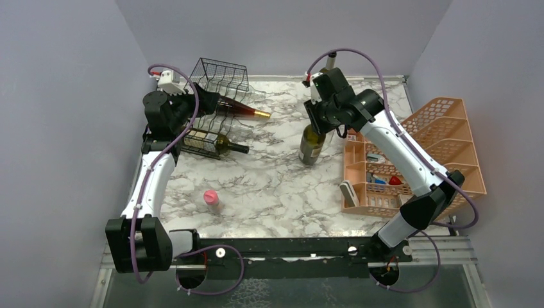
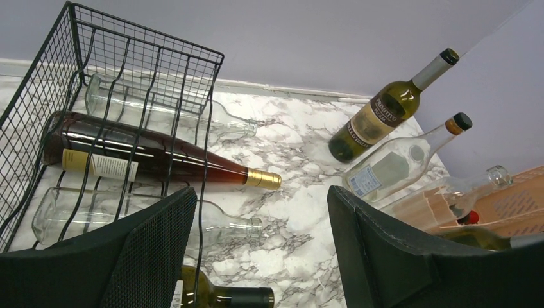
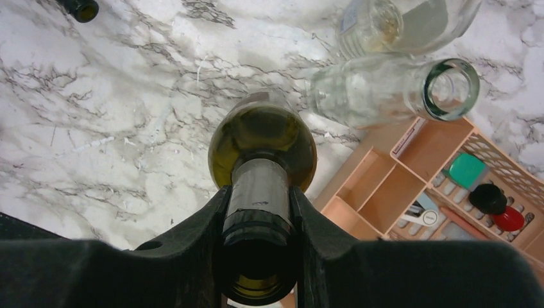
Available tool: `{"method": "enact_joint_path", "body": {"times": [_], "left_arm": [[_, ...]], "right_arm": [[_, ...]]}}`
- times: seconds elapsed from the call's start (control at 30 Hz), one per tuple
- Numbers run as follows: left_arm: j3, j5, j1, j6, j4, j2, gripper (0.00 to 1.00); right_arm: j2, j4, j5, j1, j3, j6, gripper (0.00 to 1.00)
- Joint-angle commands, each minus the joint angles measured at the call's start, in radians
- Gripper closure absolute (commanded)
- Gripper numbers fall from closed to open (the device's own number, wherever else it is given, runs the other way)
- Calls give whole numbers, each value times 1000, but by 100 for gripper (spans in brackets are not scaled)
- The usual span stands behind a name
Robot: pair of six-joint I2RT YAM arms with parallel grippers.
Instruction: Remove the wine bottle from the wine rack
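The robot's right gripper will next carry the green wine bottle (image 1: 312, 146) toward the bare marble beside the peach organizer near the clear bottles and let go of the bottle's neck.
The black wire wine rack (image 1: 221, 70) stands at the back left. It holds a dark red bottle with a gold cap (image 2: 154, 157), a green bottle (image 1: 221, 144) lower down and clear bottles (image 2: 160, 106). My left gripper (image 2: 262, 199) hangs open over the rack's left side, with nothing between its fingers. Away from the rack, mid-table, a green wine bottle (image 1: 312, 146) stands upright. My right gripper (image 3: 260, 212) is shut on its dark neck from above. Whether its base touches the marble I cannot tell.
A peach tiered organizer (image 1: 449, 128) with small items fills the right side. Clear bottles (image 3: 385, 90) stand near its back corner, and a green bottle with a white label (image 2: 385, 109) stands by the back wall. A small pink object (image 1: 210, 197) sits front left.
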Motion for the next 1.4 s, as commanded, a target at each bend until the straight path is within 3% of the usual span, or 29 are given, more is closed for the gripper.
{"method": "enact_joint_path", "body": {"times": [0.0,0.33,0.9,1.1,1.23,1.37], "left_arm": [[-8,26,5,-6,36,1,20],[-11,43,-1,-22,49,19,20],[-10,45,-10,-19,45,21,20],[-10,46,-10,-19,45,22,20],[-8,50,-10,-22,45,24,20],[-9,55,-10,-24,48,24,20]], "right_arm": [[-44,-84,18,-3,86,45,99],[-79,-83,0,-99,-5,79,99],[-71,8,-164,-252,-70,24,98],[-44,-3,-149,-255,-77,15,83],[-60,12,-146,-255,-93,4,58],[-72,18,-143,-254,-100,-1,43]]}}
